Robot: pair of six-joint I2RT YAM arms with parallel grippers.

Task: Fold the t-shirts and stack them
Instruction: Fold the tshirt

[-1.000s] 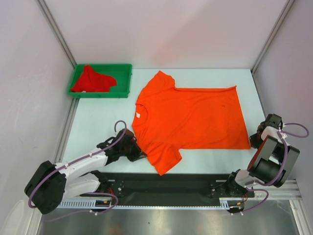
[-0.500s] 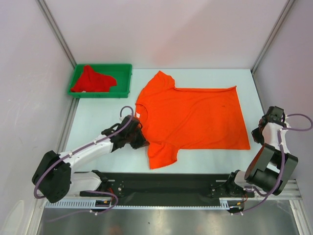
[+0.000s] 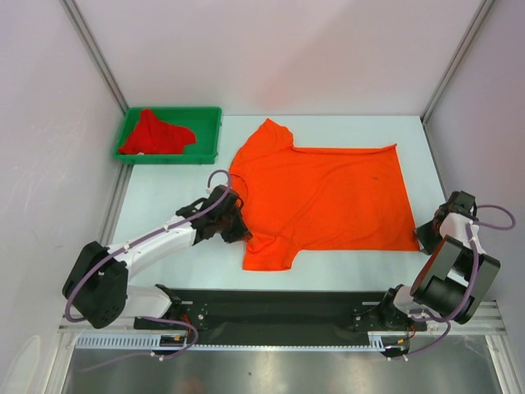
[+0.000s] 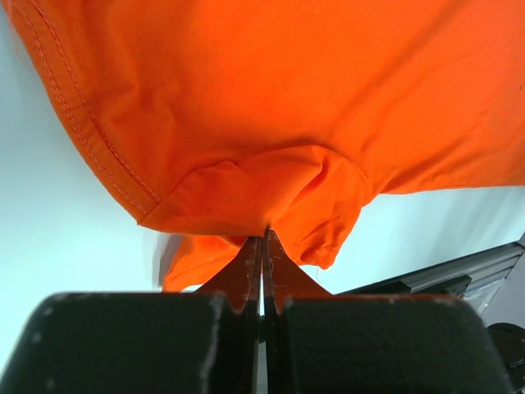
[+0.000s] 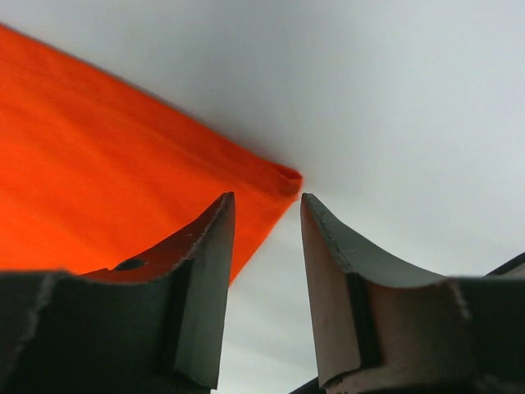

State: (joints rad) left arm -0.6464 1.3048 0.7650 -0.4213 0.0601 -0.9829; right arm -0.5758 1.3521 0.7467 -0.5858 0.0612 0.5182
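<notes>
The orange t-shirt's near hem corner [image 3: 415, 247] [image 5: 284, 184] already lies between my right gripper's open fingers, so I need to move down slightly onto it and close them there.
The bright orange t-shirt [image 3: 328, 197] lies spread on the table, neck to the left. My left gripper [image 3: 238, 232] is shut on the shirt's near-left edge by the sleeve; in the left wrist view [image 4: 263, 234] a pinch of orange cloth [image 4: 262, 98] bunches at the tips. The near sleeve [image 3: 271, 256] is folded under toward the front. My right gripper [image 3: 428, 236] is open beside the shirt's near-right hem corner [image 5: 283, 179], which lies just ahead of the jaws. The deeper red t-shirt [image 3: 156, 135] lies crumpled in the tray.
A green plastic tray [image 3: 209, 135] stands at the back left of the table. Metal frame posts and pale walls enclose the sides. A black rail [image 3: 279, 308] runs along the near edge between the arm bases.
My left gripper has moved up and right along the shirt's left edge, dragging the near sleeve inward. The right gripper has shifted slightly by the hem corner.
</notes>
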